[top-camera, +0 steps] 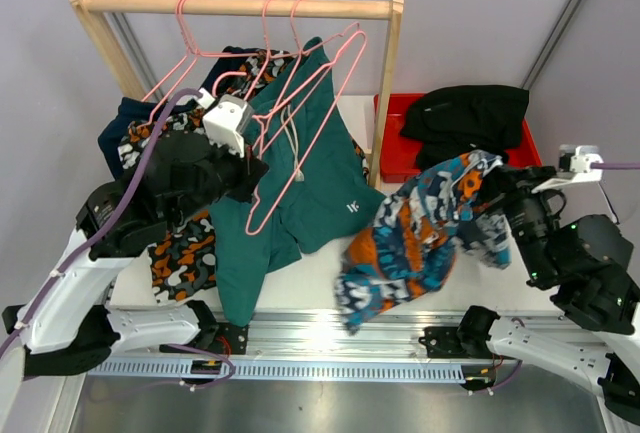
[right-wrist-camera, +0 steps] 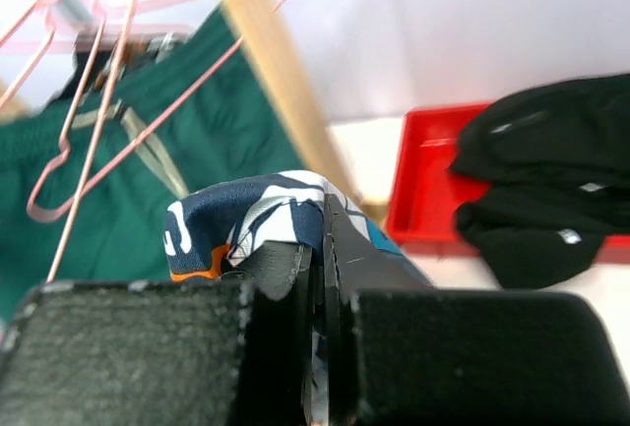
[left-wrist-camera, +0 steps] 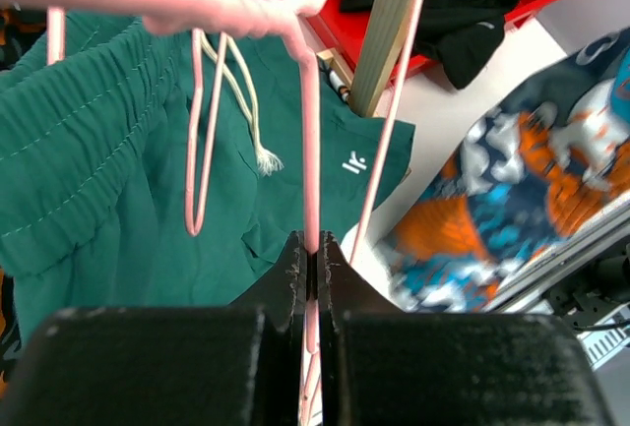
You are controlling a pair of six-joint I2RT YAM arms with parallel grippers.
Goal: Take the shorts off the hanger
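Note:
My right gripper lifts the cartoon print shorts next, as they are already off the hangers. It then moves them outward over the red tray, where black shorts lie.
My left gripper [top-camera: 248, 175] is shut on the wire of a pink hanger [top-camera: 300, 143], seen pinched between the jaws in the left wrist view [left-wrist-camera: 311, 249]. Teal green shorts [top-camera: 300, 193] with a drawstring and white logo hang beside it [left-wrist-camera: 108, 160]. My right gripper [top-camera: 503, 185] is shut on the blue-white-orange cartoon print shorts [top-camera: 420, 233], held up off the table right of the rack; the fabric drapes over the jaws [right-wrist-camera: 256, 214]. Camouflage shorts [top-camera: 180, 253] and navy shorts [top-camera: 125, 123] lie at the left. Black shorts [top-camera: 465, 118] lie in the red tray [top-camera: 390, 153].
The wooden rack [top-camera: 240, 3] stands at the back, with several pink hangers on its bar. Its right post [top-camera: 385, 93] stands between the teal shorts and the red tray. A metal rail [top-camera: 330, 338] runs along the near table edge.

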